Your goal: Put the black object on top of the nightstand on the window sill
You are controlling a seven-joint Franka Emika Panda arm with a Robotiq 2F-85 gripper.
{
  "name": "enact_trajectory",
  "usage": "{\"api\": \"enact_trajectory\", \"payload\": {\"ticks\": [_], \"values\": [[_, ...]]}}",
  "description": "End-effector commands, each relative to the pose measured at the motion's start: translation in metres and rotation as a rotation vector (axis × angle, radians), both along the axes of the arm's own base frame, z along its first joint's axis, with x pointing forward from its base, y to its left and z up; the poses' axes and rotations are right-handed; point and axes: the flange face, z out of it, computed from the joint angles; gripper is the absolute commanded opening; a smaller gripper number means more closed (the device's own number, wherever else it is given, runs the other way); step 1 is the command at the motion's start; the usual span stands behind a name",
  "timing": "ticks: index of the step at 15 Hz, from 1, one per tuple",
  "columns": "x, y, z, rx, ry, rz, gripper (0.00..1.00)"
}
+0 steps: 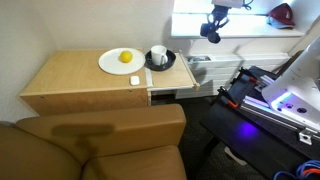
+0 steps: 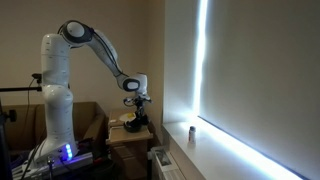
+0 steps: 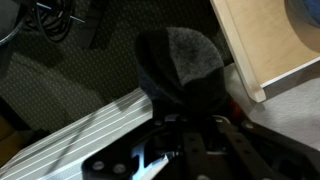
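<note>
The gripper moves outward over the white window sill (image 1: pixel 187 28) next, then lowers to release the black object, since that place lies outward of and below the gripper.
My gripper (image 1: pixel 212 33) is shut on the black object (image 3: pixel 183 58), a dark rounded thing with a grey fuzzy patch. In the wrist view the jaws (image 3: pixel 186 118) close around its lower part. The gripper hangs in the air past the nightstand's (image 1: pixel 80 78) side, just in front of the bright window sill (image 1: pixel 195 24). In an exterior view the gripper (image 2: pixel 136 106) is past the nightstand's side, short of the sill (image 2: pixel 240 150). The nightstand's corner (image 3: pixel 262 45) shows in the wrist view.
On the nightstand are a white plate (image 1: pixel 120 61) with a yellow fruit (image 1: pixel 126 57) and a black bowl (image 1: pixel 160 64) with a white cup (image 1: pixel 158 54). A white radiator grille (image 3: pixel 80 140) lies below. A small object (image 2: pixel 192 133) stands on the sill. A brown armchair (image 1: pixel 100 145) is in front.
</note>
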Motion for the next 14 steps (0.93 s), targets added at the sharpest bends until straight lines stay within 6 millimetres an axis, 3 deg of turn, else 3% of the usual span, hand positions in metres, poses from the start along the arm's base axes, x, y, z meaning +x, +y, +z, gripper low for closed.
{"api": "enact_trajectory", "payload": {"ticks": [1,3,7,10,11,13,14], "values": [[0.01,-0.003,-0.012,-0.047,0.01,-0.008,0.03],[0.041,-0.025,-0.02,-0.071,0.004,-0.138,0.03],[0.096,-0.073,-0.003,0.04,-0.03,-0.369,0.03],[0.139,-0.096,-0.004,0.121,-0.047,-0.525,0.03],[0.11,-0.084,0.002,0.073,-0.057,-0.448,0.13],[0.131,-0.093,-0.001,0.093,-0.062,-0.496,0.13],[0.136,-0.094,-0.004,0.094,-0.059,-0.503,0.03]]}}
